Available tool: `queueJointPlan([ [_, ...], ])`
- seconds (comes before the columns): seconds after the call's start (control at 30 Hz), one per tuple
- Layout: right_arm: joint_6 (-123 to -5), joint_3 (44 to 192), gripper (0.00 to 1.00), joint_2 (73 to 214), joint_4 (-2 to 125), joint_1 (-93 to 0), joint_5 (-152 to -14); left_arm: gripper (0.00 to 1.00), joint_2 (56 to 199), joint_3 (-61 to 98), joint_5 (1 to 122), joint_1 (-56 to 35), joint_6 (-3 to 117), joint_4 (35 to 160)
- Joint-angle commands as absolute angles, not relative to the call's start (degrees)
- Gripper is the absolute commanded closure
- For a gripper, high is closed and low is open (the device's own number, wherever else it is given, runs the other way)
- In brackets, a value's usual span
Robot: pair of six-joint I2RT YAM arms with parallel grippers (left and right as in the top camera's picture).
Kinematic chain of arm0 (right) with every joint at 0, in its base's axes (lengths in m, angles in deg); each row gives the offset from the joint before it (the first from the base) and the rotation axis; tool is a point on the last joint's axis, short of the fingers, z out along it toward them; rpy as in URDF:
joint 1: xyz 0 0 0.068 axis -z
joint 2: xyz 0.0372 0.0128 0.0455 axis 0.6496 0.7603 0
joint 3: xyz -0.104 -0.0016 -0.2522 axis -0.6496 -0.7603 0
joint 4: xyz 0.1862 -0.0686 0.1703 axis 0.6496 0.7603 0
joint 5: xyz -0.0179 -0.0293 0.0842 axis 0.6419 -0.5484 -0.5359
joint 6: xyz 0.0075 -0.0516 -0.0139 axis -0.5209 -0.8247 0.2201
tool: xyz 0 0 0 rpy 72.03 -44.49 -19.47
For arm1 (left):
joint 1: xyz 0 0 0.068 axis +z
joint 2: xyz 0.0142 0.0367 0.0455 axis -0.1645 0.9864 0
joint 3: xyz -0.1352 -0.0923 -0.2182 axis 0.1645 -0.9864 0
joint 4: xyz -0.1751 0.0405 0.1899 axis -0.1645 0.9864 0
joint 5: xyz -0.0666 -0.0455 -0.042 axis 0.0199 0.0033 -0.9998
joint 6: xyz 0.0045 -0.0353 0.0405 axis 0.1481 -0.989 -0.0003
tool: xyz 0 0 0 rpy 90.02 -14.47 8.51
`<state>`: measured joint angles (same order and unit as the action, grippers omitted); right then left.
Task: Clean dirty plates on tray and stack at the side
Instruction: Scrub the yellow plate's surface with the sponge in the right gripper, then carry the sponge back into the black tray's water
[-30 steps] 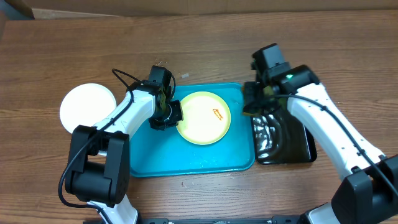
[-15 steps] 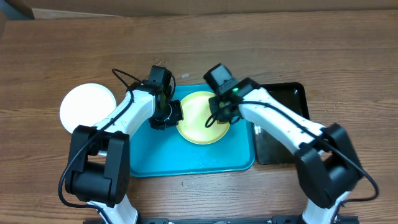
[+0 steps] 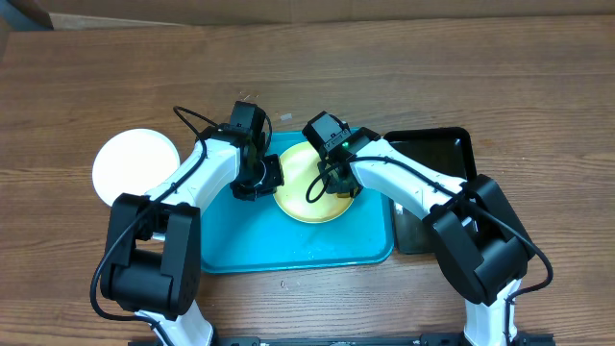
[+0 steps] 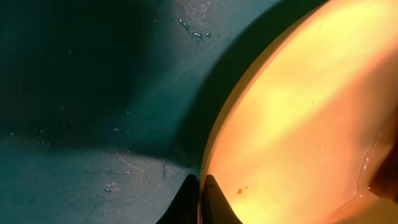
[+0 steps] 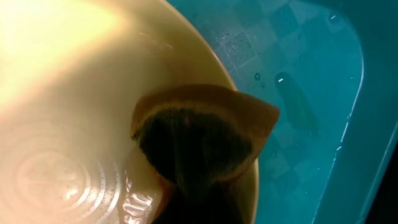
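My right gripper rises next, moves to the right in the overhead view and lowers to release the sponge inside the black tray point(image 3: 437, 152), since the sponge has to go back into the water there.
A pale yellow plate point(image 3: 300, 192) lies on the turquoise tray point(image 3: 288, 240), toward its back. My left gripper point(image 3: 266, 179) is shut on the plate's left rim; the left wrist view shows its fingertips point(image 4: 201, 188) pinching the rim of the plate point(image 4: 298, 118). My right gripper point(image 3: 332, 181) is over the plate, shut on a yellow sponge with a dark green face point(image 5: 199, 134), which presses on the wet plate point(image 5: 62, 93). No smear shows. A white plate point(image 3: 135, 165) rests on the table left of the tray; whether another lies under it I cannot tell.
A smaller glossy black tray point(image 3: 444, 149) sits right of the turquoise tray, under my right arm. Water drops lie on the turquoise tray floor point(image 5: 298, 106). A small white scrap point(image 3: 285, 118) lies behind the tray. The table is brown wood.
My right arm swung left from the black tray to the yellow plate with the sponge and now covers where the orange smear showed. My left gripper has not moved.
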<state>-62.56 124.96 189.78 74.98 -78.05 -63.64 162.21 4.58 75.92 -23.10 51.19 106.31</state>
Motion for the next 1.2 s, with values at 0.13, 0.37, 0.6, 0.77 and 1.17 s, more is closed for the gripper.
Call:
queueJointPlan([
  [0.13,-61.1,125.7,0.96,191.9,72.2,-78.1,-84.1,0.96,163.2,4.4,75.6,-23.0,51.0,106.3],
  [0.37,-59.5,127.2,0.96,191.6,64.6,-77.2,-98.4,0.96,163.2,4.4,75.5,-23.0,51.0,106.5],
  [0.6,-63.3,139.4,0.96,187.3,79.0,-70.4,-98.8,0.96,163.2,4.4,75.5,-23.0,51.2,106.5],
  [0.77,-68.3,143.4,0.96,181.8,92.7,-63.6,-91.9,0.96,163.2,4.4,75.5,-23.0,51.4,106.6],
  [1.17,-67.0,135.8,0.96,177.9,104.8,-48.6,-74.8,0.96,163.2,4.4,75.5,-23.0,51.4,106.5],
])
